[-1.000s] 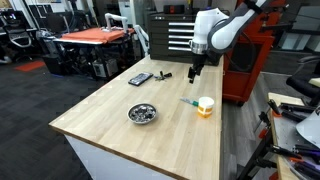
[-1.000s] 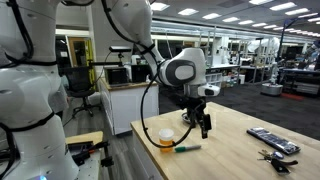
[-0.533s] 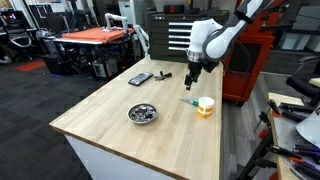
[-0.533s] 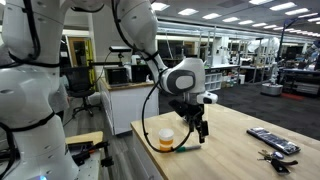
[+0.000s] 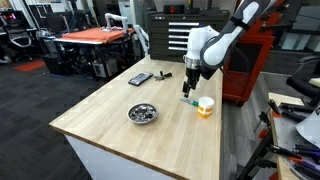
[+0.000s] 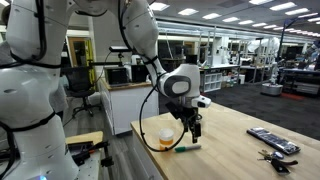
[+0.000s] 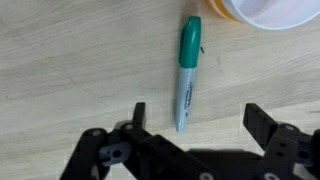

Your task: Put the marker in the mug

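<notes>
The marker's light end is still below my open fingers, not between them, so my gripper will next move down and toward the mug, toward the marker's teal end [image 6: 182, 149] [image 7: 189, 52].
The marker [image 7: 187, 72] is a thin teal stick with a lighter barrel, lying flat on the wooden table; it also shows in both exterior views [image 5: 187, 101] [image 6: 188, 147]. The mug [image 5: 205, 106] is cream-white on top and orange lower down; it stands upright just beside the marker's teal end [image 6: 166, 138], and its rim shows at the top of the wrist view [image 7: 262, 12]. My gripper [image 7: 196, 115] is open and empty, low over the marker, with the marker's light end below the two fingers [image 5: 186, 88] [image 6: 192, 128].
A shallow metal bowl [image 5: 143, 113] sits nearer the table's front. A flat black device [image 5: 140, 79] and a small black object [image 5: 165, 74] lie toward the far side. The black device [image 6: 272, 140] and keys [image 6: 276, 157] show in an exterior view.
My gripper has come down and moved toward the marker and mug; it now hangs just above the marker. The marker and mug have not moved.
</notes>
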